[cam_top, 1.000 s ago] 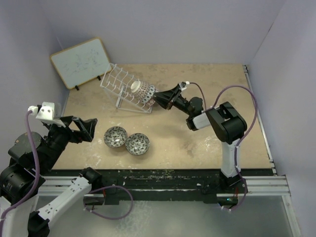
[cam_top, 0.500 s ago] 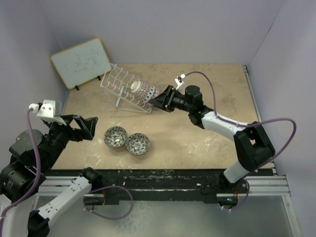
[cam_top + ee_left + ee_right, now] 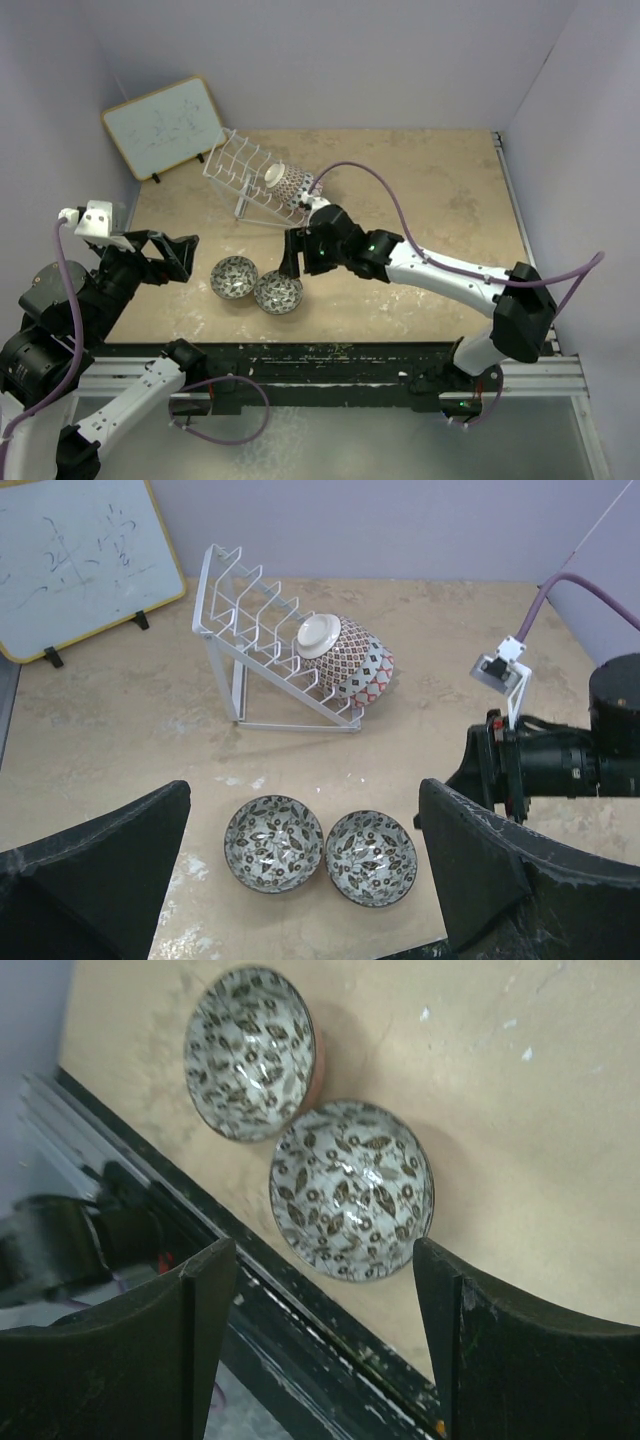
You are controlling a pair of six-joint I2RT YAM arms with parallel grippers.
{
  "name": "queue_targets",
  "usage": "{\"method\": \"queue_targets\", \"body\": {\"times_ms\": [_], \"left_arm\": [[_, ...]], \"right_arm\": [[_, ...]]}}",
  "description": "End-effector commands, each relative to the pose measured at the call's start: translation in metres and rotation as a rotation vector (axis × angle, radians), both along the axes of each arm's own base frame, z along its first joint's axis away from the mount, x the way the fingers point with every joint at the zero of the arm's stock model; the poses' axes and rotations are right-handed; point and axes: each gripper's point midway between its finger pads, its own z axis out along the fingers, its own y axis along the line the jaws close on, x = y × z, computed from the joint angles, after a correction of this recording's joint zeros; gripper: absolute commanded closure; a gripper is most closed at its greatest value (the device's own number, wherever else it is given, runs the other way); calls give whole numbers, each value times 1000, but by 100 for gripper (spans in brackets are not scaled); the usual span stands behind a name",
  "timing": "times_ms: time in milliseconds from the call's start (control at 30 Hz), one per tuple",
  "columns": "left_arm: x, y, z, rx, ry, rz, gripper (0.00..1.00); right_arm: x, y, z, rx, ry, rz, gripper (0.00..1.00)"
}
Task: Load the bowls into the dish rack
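My right gripper will descend and draw back onto the closer grey-black bowl's near rim (image 3: 271, 312) (image 3: 281, 1229), clear of the other bowl, since that rim lies below and back from the gripper.
Two grey-black leaf-patterned bowls sit side by side near the table's front edge, the left bowl (image 3: 233, 277) (image 3: 274, 843) (image 3: 250, 1053) and the right bowl (image 3: 278, 292) (image 3: 371, 858) (image 3: 352, 1188). The white wire dish rack (image 3: 238, 170) (image 3: 246, 630) stands at the back left. It holds a nested stack of patterned bowls (image 3: 290, 187) (image 3: 348, 660) on their sides, brown, blue and red. My right gripper (image 3: 294, 256) (image 3: 322, 1250) is open and empty, just above the right grey-black bowl. My left gripper (image 3: 178, 256) (image 3: 305, 790) is open and empty, left of the bowls.
A wood-framed whiteboard (image 3: 163, 125) (image 3: 70, 560) leans at the back left behind the rack. The black front rail (image 3: 330, 352) (image 3: 250, 1290) runs close under the two bowls. Walls close in the left, back and right sides.
My right arm has swung away from the rack, forward and left, to hover over the right grey-black bowl. The left arm has not moved.
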Motion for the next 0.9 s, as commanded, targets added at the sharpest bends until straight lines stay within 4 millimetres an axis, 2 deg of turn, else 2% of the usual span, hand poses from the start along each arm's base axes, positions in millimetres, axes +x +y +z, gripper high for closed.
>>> {"method": "queue_targets", "body": {"times_ms": [0, 133, 300, 567, 867], "left_arm": [[5, 1, 19, -16, -50, 17, 1], [4, 1, 18, -18, -49, 17, 1], [0, 5, 17, -18, -51, 26, 1], [-10, 17, 25, -17, -68, 51, 1], [-13, 22, 23, -14, -67, 68, 1]], "right_arm": [[-25, 7, 8, -122, -88, 49, 25], [-52, 38, -3, -182, -92, 135, 25], [-65, 69, -18, -191, -90, 214, 28], [-68, 84, -50, -270, -66, 267, 32], [-60, 94, -70, -343, -92, 264, 36]]}}
